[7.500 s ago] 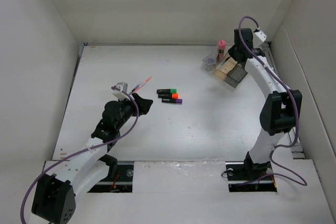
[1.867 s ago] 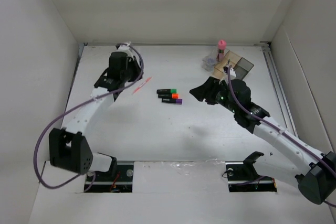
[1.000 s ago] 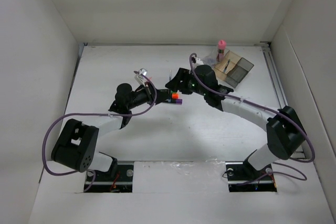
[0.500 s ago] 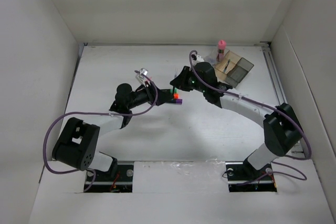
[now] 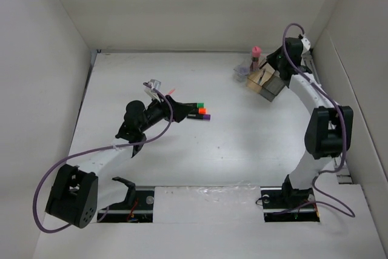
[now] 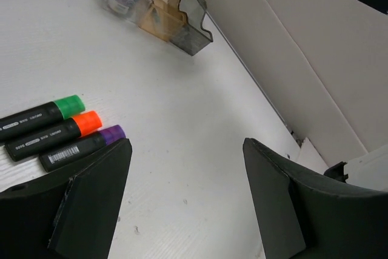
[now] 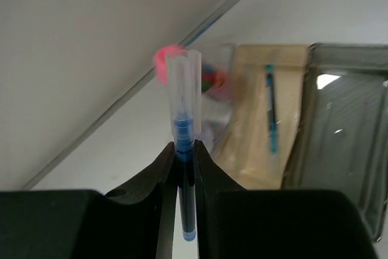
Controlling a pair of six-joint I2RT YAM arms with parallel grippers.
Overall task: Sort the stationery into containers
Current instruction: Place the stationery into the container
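Note:
My right gripper is above the tan section of the tray, which lies below it on the right in its wrist view. It will go down toward that side next and release the blue-white pen.
Three black markers with green (image 6: 43, 113), orange (image 6: 53, 133) and purple (image 6: 80, 148) ends lie side by side mid-table (image 5: 197, 111). My left gripper (image 5: 176, 114) is open and empty just left of them (image 6: 187, 201). My right gripper (image 5: 274, 63) is shut on a thin blue-white pen (image 7: 185, 144) and holds it roughly level above the translucent tray (image 5: 267, 81). The tray's tan compartment (image 7: 254, 144) holds another thin blue pen (image 7: 270, 110). The pink-capped bottle (image 5: 256, 53) and small round jar (image 5: 241, 73) are in the tray's clear compartment. A pink-red pen (image 5: 171, 91) lies behind my left gripper.
The tray's smoky grey compartment (image 7: 339, 131) is nearest the right wall (image 5: 357, 89). The back wall (image 5: 194, 10) runs just behind the tray. White walls close in the table on the left, back and right.
My right arm has swung from beside the markers back to the far right, over the tray, with the blue-white pen in it. My left gripper has drawn back slightly to the left.

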